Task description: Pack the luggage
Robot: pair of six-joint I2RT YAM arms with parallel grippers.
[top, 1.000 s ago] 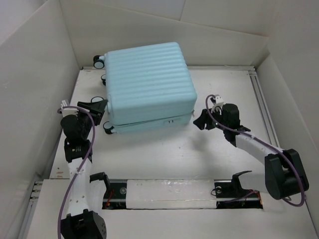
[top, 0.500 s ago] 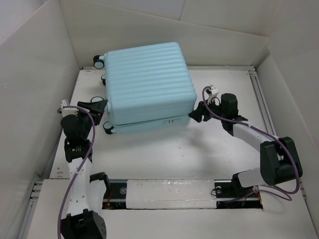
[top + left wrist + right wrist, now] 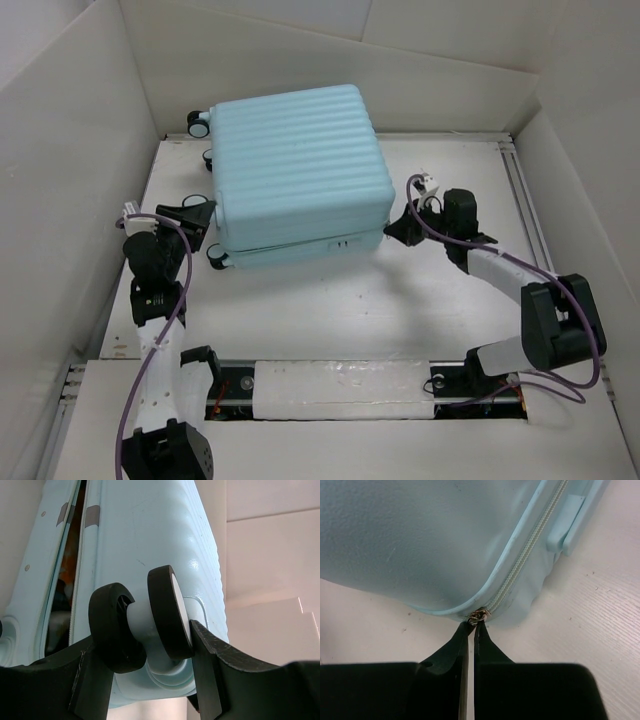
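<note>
The left gripper swings back and to the right in the top view over the bare tabletop next and releases the wheel, as the zip beside the wheel gapes.
The pale aqua luggage [image 3: 295, 165] lies flat at the back of the table, ribbed shell up. In the left wrist view its two halves [image 3: 150, 530] stand slightly ajar, with a dark gap along the zip. My left gripper [image 3: 198, 213] is at its left front corner, and its jaws [image 3: 144, 637] are shut on a black-and-white caster wheel [image 3: 167, 610]. My right gripper [image 3: 392, 228] is at the right front corner. Its fingertips [image 3: 475, 625] are shut on the small metal zipper pull [image 3: 479, 615] at the corner of the luggage [image 3: 420, 540].
White walls enclose the table on three sides. A metal rail [image 3: 525, 200] runs along the right edge. Another caster wheel [image 3: 215, 258] sticks out at the front left. A pale block [image 3: 567, 522] projects from the shell beside the zip.
The right gripper has moved left to the luggage's front right corner and shut on the zipper pull. The left arm and the luggage have not moved.
</note>
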